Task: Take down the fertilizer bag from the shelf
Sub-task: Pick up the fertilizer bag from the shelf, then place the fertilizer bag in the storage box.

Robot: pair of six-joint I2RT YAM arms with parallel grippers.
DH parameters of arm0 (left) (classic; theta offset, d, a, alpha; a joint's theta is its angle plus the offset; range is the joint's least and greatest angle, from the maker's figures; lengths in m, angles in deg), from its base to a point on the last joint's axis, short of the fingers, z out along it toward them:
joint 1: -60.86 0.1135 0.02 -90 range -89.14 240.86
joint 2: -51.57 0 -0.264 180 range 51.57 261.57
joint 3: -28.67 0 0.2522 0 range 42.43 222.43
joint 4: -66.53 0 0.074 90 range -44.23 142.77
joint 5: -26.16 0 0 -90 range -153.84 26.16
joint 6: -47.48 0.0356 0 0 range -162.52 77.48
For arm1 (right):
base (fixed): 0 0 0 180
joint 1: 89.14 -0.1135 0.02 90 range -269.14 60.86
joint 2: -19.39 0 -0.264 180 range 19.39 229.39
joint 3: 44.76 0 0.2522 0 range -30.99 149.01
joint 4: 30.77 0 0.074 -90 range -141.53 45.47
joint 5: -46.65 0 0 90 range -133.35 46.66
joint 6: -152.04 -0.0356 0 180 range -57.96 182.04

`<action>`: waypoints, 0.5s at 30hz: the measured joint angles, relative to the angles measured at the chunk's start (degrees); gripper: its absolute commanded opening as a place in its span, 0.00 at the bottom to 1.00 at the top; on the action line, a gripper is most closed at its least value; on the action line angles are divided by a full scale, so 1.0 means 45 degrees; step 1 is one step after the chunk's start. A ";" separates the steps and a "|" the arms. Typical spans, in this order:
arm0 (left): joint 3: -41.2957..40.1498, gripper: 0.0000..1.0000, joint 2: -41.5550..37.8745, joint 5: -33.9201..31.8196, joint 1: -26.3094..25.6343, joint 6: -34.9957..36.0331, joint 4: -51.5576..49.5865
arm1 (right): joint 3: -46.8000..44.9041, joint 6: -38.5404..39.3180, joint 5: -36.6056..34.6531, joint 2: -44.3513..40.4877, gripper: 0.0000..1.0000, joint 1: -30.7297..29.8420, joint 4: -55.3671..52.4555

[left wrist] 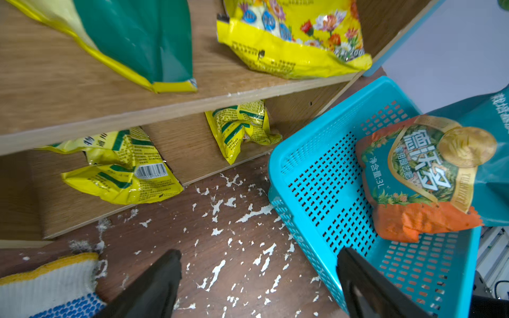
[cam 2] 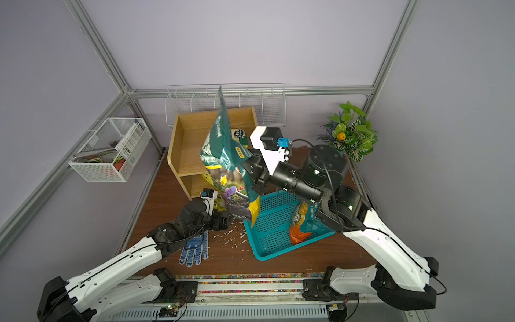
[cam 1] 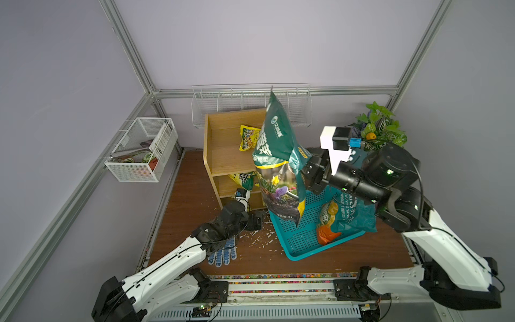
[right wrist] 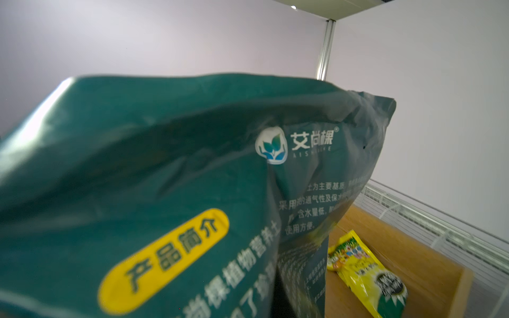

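The dark green bag will next go down with my right gripper to stand in the teal basket's empty part (cam 1: 301, 234) and be released, because the teal-and-orange bag leaves that part free.
A large dark green fertilizer bag (cam 1: 276, 145) (cam 2: 220, 145) hangs upright in the air in front of the light-oak shelf (cam 1: 223, 139) (cam 2: 189, 139), clear of its top. My right gripper (cam 1: 302, 172) (cam 2: 246, 172) is shut on the bag's side edge, partly over the teal basket. In the right wrist view the bag (right wrist: 192, 179) fills the frame and hides the jaws. My left gripper (cam 1: 255, 220) (left wrist: 259, 252) is open and empty, low over the table by the shelf's bottom tier (left wrist: 82, 90).
The teal basket (cam 1: 301, 245) (left wrist: 316, 170) holds a teal-and-orange bag (cam 1: 342, 217) (left wrist: 421, 176). Yellow bags lie on the shelf top (cam 1: 248, 138) (right wrist: 363, 264) and lower tiers (left wrist: 124, 170). A dotted glove (cam 1: 223, 253) and white flakes (left wrist: 220, 209) lie by the left arm. A plant (cam 1: 381, 128) stands back right.
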 measured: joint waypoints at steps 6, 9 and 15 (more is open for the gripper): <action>0.0389 0.92 0.0690 0.0350 0.0000 0.0097 0.0364 | -0.2409 -0.0146 -0.1821 -0.1957 0.00 0.0000 -0.1287; 0.0636 0.91 0.1010 0.0636 0.0000 0.0199 0.0554 | -0.3648 -0.0296 -0.2807 -0.2516 0.00 0.0000 -0.1632; 0.1156 0.91 0.1690 0.1807 0.0000 0.0423 0.0797 | -0.6819 -0.0325 -0.4571 -0.3249 0.00 0.0024 -0.1010</action>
